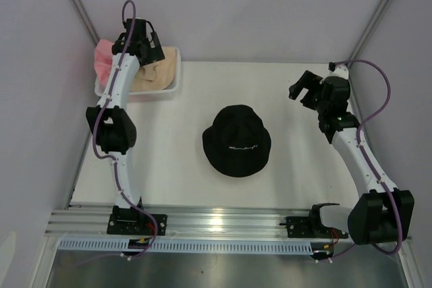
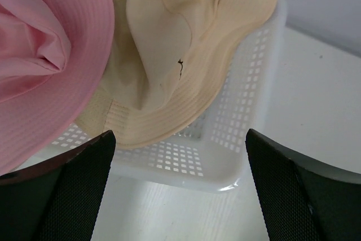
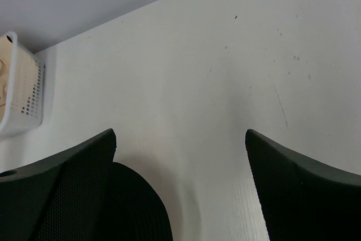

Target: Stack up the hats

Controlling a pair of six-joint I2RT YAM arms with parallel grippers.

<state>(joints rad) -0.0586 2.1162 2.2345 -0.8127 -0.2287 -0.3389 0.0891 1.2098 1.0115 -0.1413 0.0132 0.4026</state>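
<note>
My left gripper goes down into the basket onto the near end of the beige hat's fold [image 1: 149,73] [image 2: 155,95] next, since that raised cloth lies uncovered beside the pink hat.
A black hat [image 1: 237,140] lies crown up in the middle of the table; its brim edge shows in the right wrist view [image 3: 135,207]. A beige hat [image 1: 156,72] with a small dark mark [image 2: 180,67] and a pink hat [image 1: 103,59] lie in the white mesh basket [image 1: 174,88] at the back left; both show in the left wrist view, beige [image 2: 169,55] and pink [image 2: 45,43]. My left gripper [image 1: 154,44] is open and empty above the basket. My right gripper [image 1: 302,88] is open and empty at the right, apart from the black hat. Only one pink hat can be told.
The basket's near rim [image 2: 214,179] lies between my left fingers. The basket also shows far left in the right wrist view [image 3: 22,100]. Grey walls close the table at the back and sides. A metal rail [image 1: 223,224] runs along the near edge.
</note>
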